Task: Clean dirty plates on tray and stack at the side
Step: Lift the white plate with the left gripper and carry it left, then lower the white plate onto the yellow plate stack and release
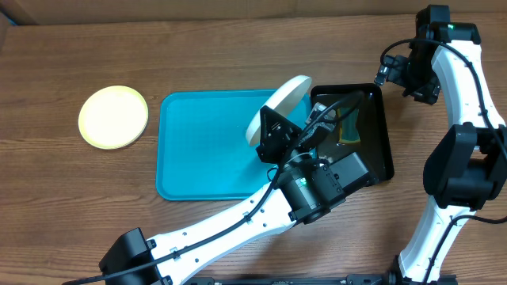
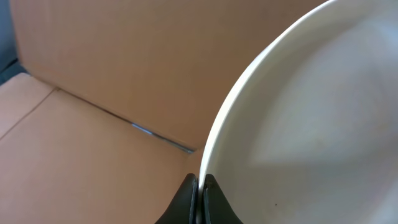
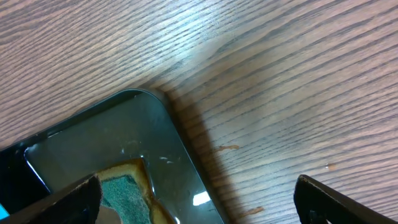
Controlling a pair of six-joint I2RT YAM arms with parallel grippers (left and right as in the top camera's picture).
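Observation:
My left gripper carries the white plate left in the overhead view next, turns it flat and lowers it over the pale yellow-green plate (image 1: 113,117), since that plate already lies flat.
My left gripper (image 1: 272,133) is shut on the rim of a white plate (image 1: 279,107) and holds it tilted on edge above the right end of the turquoise tray (image 1: 202,150). In the left wrist view the jaws (image 2: 200,186) pinch the plate's rim, and the plate (image 2: 311,124) fills the right side. A pale yellow-green plate (image 1: 113,117) lies flat on the table left of the tray. No other white plate is in view. My right gripper (image 1: 386,75) is open and empty above the table by the black tray's far right corner, its fingers (image 3: 199,202) spread wide.
A smaller black tray (image 1: 382,134) sits right of the turquoise tray, with a yellow and green sponge (image 1: 347,127) in it. Its corner (image 3: 134,109) and the sponge (image 3: 124,193) also show in the right wrist view. My left arm crosses the table's front.

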